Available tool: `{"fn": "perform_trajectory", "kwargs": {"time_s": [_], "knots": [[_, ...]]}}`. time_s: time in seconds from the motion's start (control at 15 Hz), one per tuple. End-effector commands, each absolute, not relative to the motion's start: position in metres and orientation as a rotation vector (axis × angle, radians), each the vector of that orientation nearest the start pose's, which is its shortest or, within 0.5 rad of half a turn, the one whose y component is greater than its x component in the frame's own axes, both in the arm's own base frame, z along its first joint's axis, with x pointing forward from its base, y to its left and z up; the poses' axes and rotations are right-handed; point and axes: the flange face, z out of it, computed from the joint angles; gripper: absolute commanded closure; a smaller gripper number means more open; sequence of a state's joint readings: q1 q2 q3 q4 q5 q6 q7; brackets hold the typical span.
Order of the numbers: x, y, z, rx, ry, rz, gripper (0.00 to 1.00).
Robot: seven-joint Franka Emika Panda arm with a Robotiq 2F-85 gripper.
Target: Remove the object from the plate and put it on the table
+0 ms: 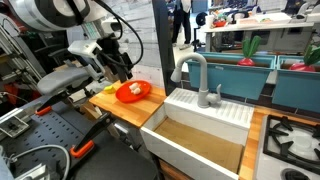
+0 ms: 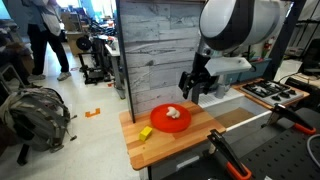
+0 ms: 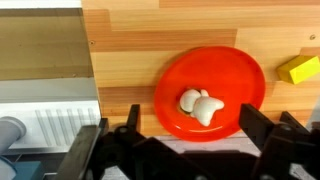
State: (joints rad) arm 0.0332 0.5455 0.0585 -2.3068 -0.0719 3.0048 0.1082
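Observation:
The robot will next move its gripper down and outward to the pale whitish lump [image 3: 201,106].
A round glossy red-orange plate [image 3: 212,92] lies on the wooden table [image 3: 150,40]; it also shows in both exterior views [image 1: 134,93] [image 2: 171,118]. The object, a small pale whitish lump [image 3: 201,106], rests near the plate's middle, also seen in both exterior views [image 1: 133,89] [image 2: 172,113]. My gripper [image 3: 190,130] is open and empty, hovering above the plate with a finger on each side of the lump. It hangs above the plate in both exterior views [image 1: 121,68] [image 2: 192,88].
A small bright yellow block [image 3: 299,69] lies on the table beside the plate, also seen in an exterior view [image 2: 145,132]. A white sink unit [image 1: 200,125] with a grey faucet [image 1: 197,75] adjoins the table. A stovetop [image 1: 290,140] stands beyond it.

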Motion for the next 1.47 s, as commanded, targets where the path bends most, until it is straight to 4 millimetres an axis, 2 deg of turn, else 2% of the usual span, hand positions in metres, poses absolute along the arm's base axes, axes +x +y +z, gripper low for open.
{"fn": "perform_trajectory", "kwargs": {"time_s": [0.0, 0.33, 0.73, 0.8, 0.87, 1.0, 1.4], "knots": [[0.556, 0.067, 0.088, -3.091, -0.051, -0.285, 0.00], [0.588, 0.084, 0.049, -3.079, -0.002, -0.281, 0.00], [0.604, 0.099, 0.014, -3.081, -0.012, -0.238, 0.00], [0.605, 0.100, 0.009, -3.086, -0.020, -0.226, 0.05], [0.606, 0.101, 0.005, -3.094, -0.030, -0.222, 0.28], [0.607, 0.102, 0.000, -3.099, -0.040, -0.216, 0.31], [0.600, 0.108, 0.008, -3.090, -0.090, -0.212, 0.78]]}}
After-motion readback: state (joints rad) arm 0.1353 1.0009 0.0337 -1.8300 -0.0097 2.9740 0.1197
